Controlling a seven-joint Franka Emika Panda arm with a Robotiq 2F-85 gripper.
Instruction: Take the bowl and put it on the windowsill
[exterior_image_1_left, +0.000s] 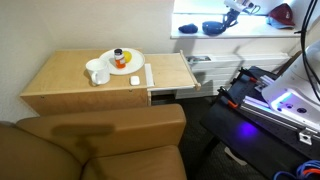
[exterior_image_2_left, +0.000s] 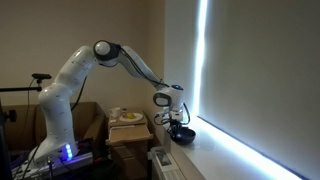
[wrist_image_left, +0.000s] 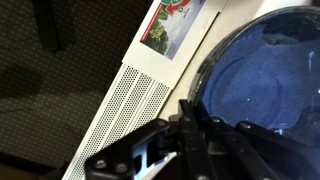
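The bowl moves with my gripper away from the card and further over the sill next, then its rim is released.
The dark blue bowl (wrist_image_left: 262, 72) fills the right of the wrist view and rests on the white windowsill (exterior_image_1_left: 195, 30). It also shows in both exterior views (exterior_image_1_left: 212, 27) (exterior_image_2_left: 183, 134). My gripper (wrist_image_left: 196, 122) is over the bowl's near rim, its two fingers pressed together on the rim. In the exterior views the gripper (exterior_image_2_left: 174, 119) (exterior_image_1_left: 232, 12) reaches down onto the bowl from above.
A printed card (wrist_image_left: 172, 22) lies on top of the radiator below the sill, next to the perforated cover (wrist_image_left: 130, 100). A red object (exterior_image_1_left: 283, 14) sits further along the sill. A wooden table (exterior_image_1_left: 60, 78) holds a plate (exterior_image_1_left: 134, 64) and a white mug (exterior_image_1_left: 97, 72). A brown sofa (exterior_image_1_left: 110, 140) stands in front.
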